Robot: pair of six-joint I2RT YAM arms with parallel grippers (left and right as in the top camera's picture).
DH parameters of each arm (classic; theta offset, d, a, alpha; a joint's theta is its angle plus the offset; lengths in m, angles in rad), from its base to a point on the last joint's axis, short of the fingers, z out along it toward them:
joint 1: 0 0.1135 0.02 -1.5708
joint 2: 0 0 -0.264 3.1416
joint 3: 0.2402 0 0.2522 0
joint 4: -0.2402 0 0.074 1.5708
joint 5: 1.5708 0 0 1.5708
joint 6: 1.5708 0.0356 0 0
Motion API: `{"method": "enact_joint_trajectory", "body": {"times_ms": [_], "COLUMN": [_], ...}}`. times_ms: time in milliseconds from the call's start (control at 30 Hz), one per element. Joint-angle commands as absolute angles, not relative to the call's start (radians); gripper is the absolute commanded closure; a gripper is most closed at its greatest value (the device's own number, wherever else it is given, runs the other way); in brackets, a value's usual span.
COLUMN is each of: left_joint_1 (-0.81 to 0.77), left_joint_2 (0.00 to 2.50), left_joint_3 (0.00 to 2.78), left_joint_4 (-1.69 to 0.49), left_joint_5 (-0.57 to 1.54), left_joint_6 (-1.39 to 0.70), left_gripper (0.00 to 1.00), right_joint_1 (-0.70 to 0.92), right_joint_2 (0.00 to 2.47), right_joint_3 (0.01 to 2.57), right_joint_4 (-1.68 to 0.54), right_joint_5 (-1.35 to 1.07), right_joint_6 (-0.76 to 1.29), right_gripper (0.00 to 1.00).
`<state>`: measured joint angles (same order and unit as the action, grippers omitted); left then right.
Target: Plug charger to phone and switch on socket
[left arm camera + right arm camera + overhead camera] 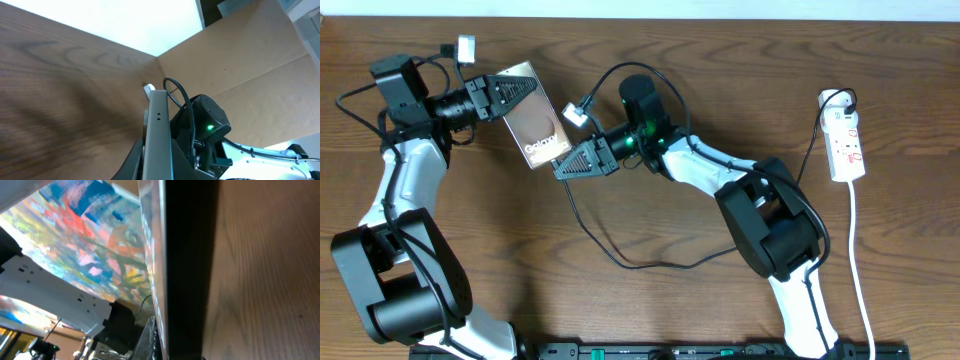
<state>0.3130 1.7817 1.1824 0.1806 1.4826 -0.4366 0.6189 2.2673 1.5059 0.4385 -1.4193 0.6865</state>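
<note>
My left gripper will next move down and back to let go of the phone (pixel 544 132) on the bare tabletop, because that spot is below and back from the gripper.
My left gripper (pixel 523 90) is shut on the upper end of the phone (pixel 544 132), which is lifted off the table with its brown lettered back up. In the left wrist view the phone's grey edge (pixel 158 125) runs up between my fingers (pixel 135 162). My right gripper (pixel 562 166) is shut right at the phone's lower end. The charger (pixel 588 228), a thin black cable, runs from those fingertips in a loop over the table towards the socket (pixel 847 140) at the far right. Its plug tip is hidden. The right wrist view shows the phone (pixel 185 255) edge-on beside one finger (pixel 176 332).
The right arm's elbow and base (pixel 778 228) sit between the cable loop and the socket. The socket's white cord (pixel 861 270) runs to the front edge. The left arm's base (pixel 390 290) stands at front left. A cardboard wall (pixel 240 60) stands at the right side of the table.
</note>
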Motion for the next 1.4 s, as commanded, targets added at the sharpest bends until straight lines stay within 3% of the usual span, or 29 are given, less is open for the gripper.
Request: {"method": "enact_joint_trajectory", "body": {"times_ms": [0, 267, 333, 400, 600, 767, 1133, 1367], "left_joint_1": [0.297, 0.297, 0.297, 0.297, 0.297, 0.297, 0.309, 0.372], "left_joint_2": [1.758, 1.758, 1.758, 1.758, 1.758, 1.758, 1.758, 1.758], "left_joint_3": [1.182, 1.182, 1.182, 1.182, 1.182, 1.182, 1.182, 1.182], "left_joint_4": [0.163, 0.163, 0.163, 0.163, 0.163, 0.163, 0.156, -0.115], "left_joint_5": [1.571, 1.571, 1.571, 1.571, 1.571, 1.571, 1.451, 1.153], "left_joint_6": [-0.419, -0.419, -0.419, -0.419, -0.419, -0.419, -0.421, -0.412], "left_gripper": [0.93, 0.93, 0.93, 0.93, 0.93, 0.93, 0.93, 0.93], "right_joint_1": [0.571, 0.57, 0.57, 0.57, 0.57, 0.57, 0.561, 0.514], "right_joint_2": [2.254, 2.254, 2.254, 2.254, 2.254, 2.254, 2.254, 2.254], "right_joint_3": [1.533, 1.533, 1.533, 1.533, 1.533, 1.533, 1.533, 1.533], "right_joint_4": [0.461, 0.461, 0.461, 0.461, 0.461, 0.461, 0.46, 0.459], "right_joint_5": [-1.282, -1.281, -1.281, -1.281, -1.282, -1.282, -1.293, -1.32], "right_joint_6": [0.707, 0.706, 0.706, 0.706, 0.706, 0.706, 0.706, 0.71], "right_gripper": [0.99, 0.99, 0.95, 0.83, 0.27, 0.02, 0.01, 0.01]}}
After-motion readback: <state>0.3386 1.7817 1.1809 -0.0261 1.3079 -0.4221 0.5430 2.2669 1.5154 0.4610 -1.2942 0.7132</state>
